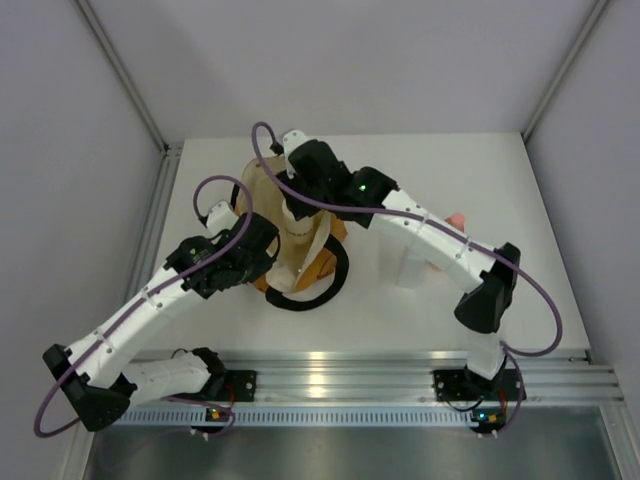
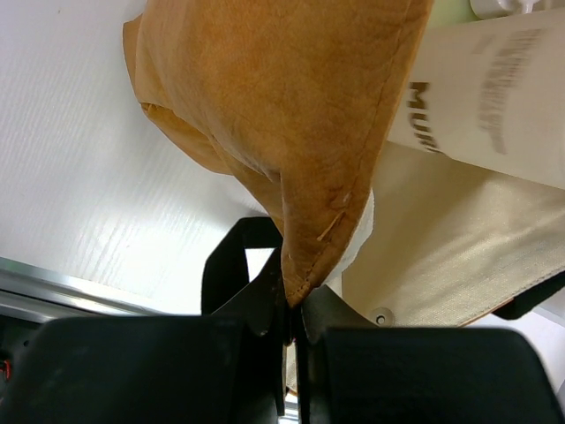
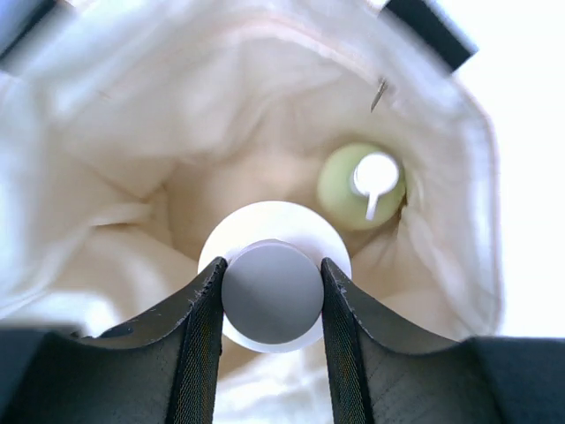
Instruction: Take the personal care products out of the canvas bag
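My right gripper rises clear of the bag [image 1: 275,195] next, swings across and lowers to release on the bare tabletop [image 1: 387,241] beside the pale bottle. Bottles already stand there.
The canvas bag [image 1: 275,195] stands upright on the left half of the table, its cream lining [image 3: 132,141] seen from above in the right wrist view. My left gripper [image 2: 294,305] is shut on the bag's mustard-tan lower corner [image 2: 300,177]. My right gripper [image 3: 271,267] reaches down over the bag's mouth and is shut on the grey cap of a white bottle [image 3: 274,340]. A pale green bottle with a white cap [image 3: 349,190] stands at the bottom of the bag. In the left wrist view a white cylinder with dark lettering [image 2: 494,88] shows above the bag's cream side.
To the right of the bag a pale bottle [image 1: 410,268] stands on the table, and a pinkish one [image 1: 457,220] is half hidden behind the right arm. The black loop handle [image 1: 330,285] lies in front of the bag. Grey walls close in both sides.
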Robot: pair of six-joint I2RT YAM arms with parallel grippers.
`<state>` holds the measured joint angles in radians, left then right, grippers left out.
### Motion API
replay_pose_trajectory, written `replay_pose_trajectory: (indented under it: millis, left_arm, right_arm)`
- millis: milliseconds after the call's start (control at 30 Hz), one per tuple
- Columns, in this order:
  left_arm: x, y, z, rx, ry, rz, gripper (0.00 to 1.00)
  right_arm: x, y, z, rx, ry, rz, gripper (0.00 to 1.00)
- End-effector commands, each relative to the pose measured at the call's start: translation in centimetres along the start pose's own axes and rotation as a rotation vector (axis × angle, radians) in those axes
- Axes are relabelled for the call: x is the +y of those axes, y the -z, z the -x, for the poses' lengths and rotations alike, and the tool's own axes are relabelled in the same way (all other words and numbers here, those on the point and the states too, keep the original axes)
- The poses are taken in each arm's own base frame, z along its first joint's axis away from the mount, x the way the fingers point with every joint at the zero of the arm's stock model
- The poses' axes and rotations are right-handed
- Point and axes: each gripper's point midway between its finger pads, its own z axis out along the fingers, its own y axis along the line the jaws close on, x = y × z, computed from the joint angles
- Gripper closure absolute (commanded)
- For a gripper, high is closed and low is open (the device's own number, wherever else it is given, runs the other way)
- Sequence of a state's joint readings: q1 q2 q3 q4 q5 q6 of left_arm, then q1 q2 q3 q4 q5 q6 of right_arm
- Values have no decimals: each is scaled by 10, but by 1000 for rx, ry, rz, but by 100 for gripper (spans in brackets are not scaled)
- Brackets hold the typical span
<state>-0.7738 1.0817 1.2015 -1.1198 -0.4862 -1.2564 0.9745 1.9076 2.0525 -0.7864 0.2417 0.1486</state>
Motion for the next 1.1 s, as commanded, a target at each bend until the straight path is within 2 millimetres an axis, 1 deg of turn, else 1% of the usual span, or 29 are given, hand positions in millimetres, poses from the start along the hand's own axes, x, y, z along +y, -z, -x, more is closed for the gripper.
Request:
replay_pose_trajectory:
  millis: [0,67,100,167,200,233,267,300,333,367,400,433,500,533,600,633,667,700,767,800,833,867,900,933,967,1000,1033,1067]
  left_arm:
    - [-12,0,-2,19,7,-29,100]
    - [-12,-1,-3,21,9,-27,100]
    - [-12,-1,-3,23,10,-27,100]
    - [-11,-1,-3,23,13,-26,100]
    - [-10,-1,-3,23,14,-26,100]
    - [-10,-1,-3,23,15,-27,100]
    - [-10,-1,-4,25,17,-26,100]
    - [-10,0,-4,24,18,-28,100]
    - [-9,0,-4,26,19,-28,100]
    - [-10,0,-4,27,21,-28,100]
    - [-10,0,-4,27,23,-30,100]
    - [-9,0,-5,29,22,-29,100]
    - [-8,0,-5,31,28,-31,100]
    - [-7,0,-6,33,28,-30,100]
    - [-6,0,-8,38,37,-30,100]
    - [-7,0,-8,38,40,-37,100]
    - [-7,0,-9,43,42,-40,100]
    - [-7,0,-9,42,45,-43,100]
    - [-7,0,-9,43,47,-47,100]
    - [-7,1,-9,43,47,-47,100]
    - [-7,1,-9,43,47,-47,100]
    - [-7,1,-9,44,47,-49,100]
    - [-8,1,-9,47,44,-49,100]
    - [-8,1,-9,47,44,-49,100]
    - [-8,1,-9,47,45,-50,100]
    - [-9,1,-9,48,46,-52,100]
    - [-8,1,-10,48,43,-49,100]
    - [-9,1,-9,48,42,-52,100]
  right_arm:
    - [3,98,96,-323,-38,104,100]
    - [1,114,105,-357,-50,119,100]
    - [-3,131,113,-391,-66,129,100]
    - [-9,146,120,-424,-79,128,100]
    - [-14,161,127,-455,-90,129,100]
    - [-25,167,130,-471,-108,116,100]
    - [-30,172,133,-481,-136,120,100]
    - [-38,183,135,-499,-153,117,100]
    - [-52,186,136,-509,-167,93,100]
    - [-61,191,137,-519,-177,77,100]
    - [-69,200,137,-532,-186,65,100]
    - [-84,205,137,-544,-201,35,100]
    - [-99,216,133,-556,-223,3,100]
    - [-115,220,132,-564,-238,-31,100]
    - [-131,224,125,-560,-258,-61,100]
    - [-146,225,121,-559,-271,-95,100]
    - [-153,225,118,-554,-275,-110,100]
    - [-168,224,110,-542,-284,-150,100]
    - [-181,222,101,-524,-279,-192,100]
    - [-189,214,92,-500,-279,-216,100]
    - [-201,212,86,-487,-282,-250,100]
    - [-207,209,81,-478,-272,-272,100]
    - [-213,200,73,-471,-271,-284,100]
    - [-224,198,68,-475,-278,-310,100]
    - [-230,195,64,-478,-285,-316,100]
    - [-236,187,57,-474,-295,-325,100]
    - [-247,185,51,-469,-311,-346,100]
    - [-251,183,47,-468,-316,-353,100]
